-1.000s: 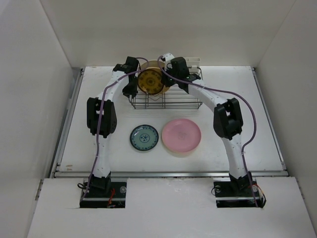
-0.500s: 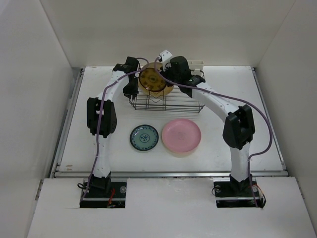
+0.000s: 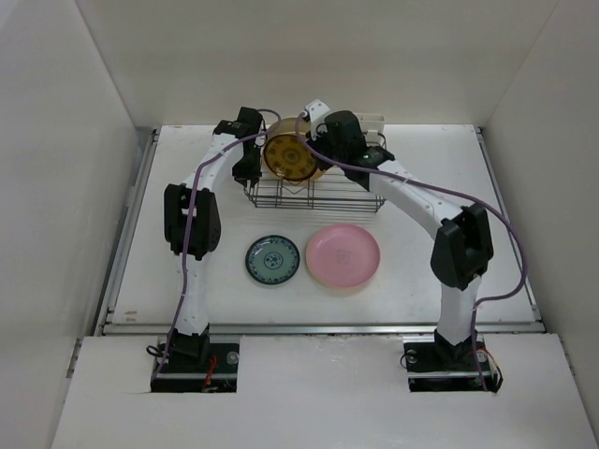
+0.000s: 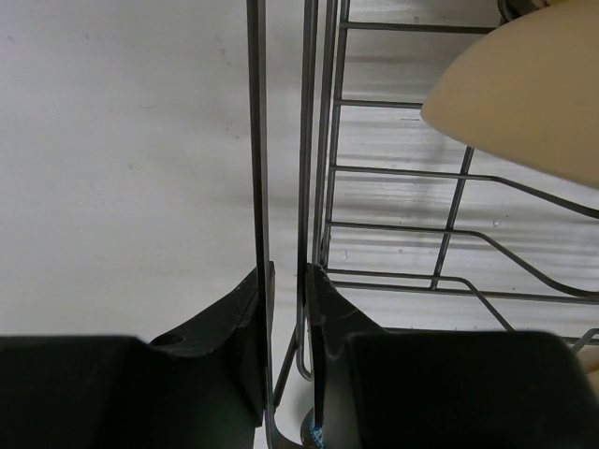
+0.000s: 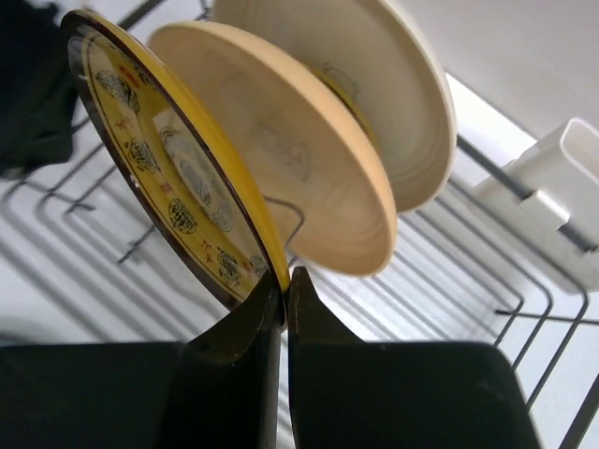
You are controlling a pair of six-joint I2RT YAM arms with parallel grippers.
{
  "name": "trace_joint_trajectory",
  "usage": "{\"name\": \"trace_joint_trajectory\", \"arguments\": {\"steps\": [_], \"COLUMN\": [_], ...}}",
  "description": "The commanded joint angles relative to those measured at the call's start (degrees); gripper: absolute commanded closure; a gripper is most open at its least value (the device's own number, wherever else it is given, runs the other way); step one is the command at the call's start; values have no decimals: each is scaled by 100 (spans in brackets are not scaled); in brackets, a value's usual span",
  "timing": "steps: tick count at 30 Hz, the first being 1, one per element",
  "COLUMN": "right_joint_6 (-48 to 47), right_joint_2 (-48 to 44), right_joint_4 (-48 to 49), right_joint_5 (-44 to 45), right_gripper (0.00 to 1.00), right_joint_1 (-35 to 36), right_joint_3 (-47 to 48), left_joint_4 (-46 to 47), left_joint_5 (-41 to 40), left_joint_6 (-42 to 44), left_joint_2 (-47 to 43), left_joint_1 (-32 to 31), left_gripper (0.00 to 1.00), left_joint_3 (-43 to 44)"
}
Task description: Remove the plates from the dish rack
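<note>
I will next lift my right gripper from the rack and move it back and down onto the teal-green plate to let go, because the plate lies below, toward my base.
The black wire dish rack stands at the back of the table. My right gripper is shut on the right rim of the dark amber-brown patterned plate, which it holds tilted over the rack's left end. Behind it stand a peach-yellow plate and a cream plate. My left gripper is shut on the upright wires of the rack's left wall, and it shows in the top view. The peach plate's edge shows in the left wrist view.
A teal-green patterned plate and a pink plate lie flat on the table in front of the rack. A white plastic holder is clipped to the rack's far right edge. White walls enclose the table.
My right arm's elbow has swung out to the right while its gripper stays on the amber plate, which has turned slightly. The left arm has not moved.
</note>
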Motion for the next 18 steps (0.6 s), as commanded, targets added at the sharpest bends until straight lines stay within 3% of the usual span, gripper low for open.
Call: {"name": "trace_joint_trajectory", "arguments": {"steps": [1,6,10,18], "right_joint_6": [550,815,552,552], "right_joint_2": [-913,-1336,-986,43], "right_joint_4": [62,-630,-1415,-1688], "right_joint_5": [-615,-2316,-3032,-3868], "right_gripper": [100,100,100,100], "right_joint_1": [-5,56,180,435], "right_joint_3": [-122,-719,-1141,-1054], "left_joint_4": [-326,-273,-326,-273], "left_joint_5": [-199,-85,64,-181], "left_joint_6": [-226,-278,-331,-279], "left_joint_2": [-54,-107,-107,-160], "left_joint_1": [-38,-90,-90,-90], "left_gripper": [100,100,100,100], "left_joint_3": [110,110,110,49]}}
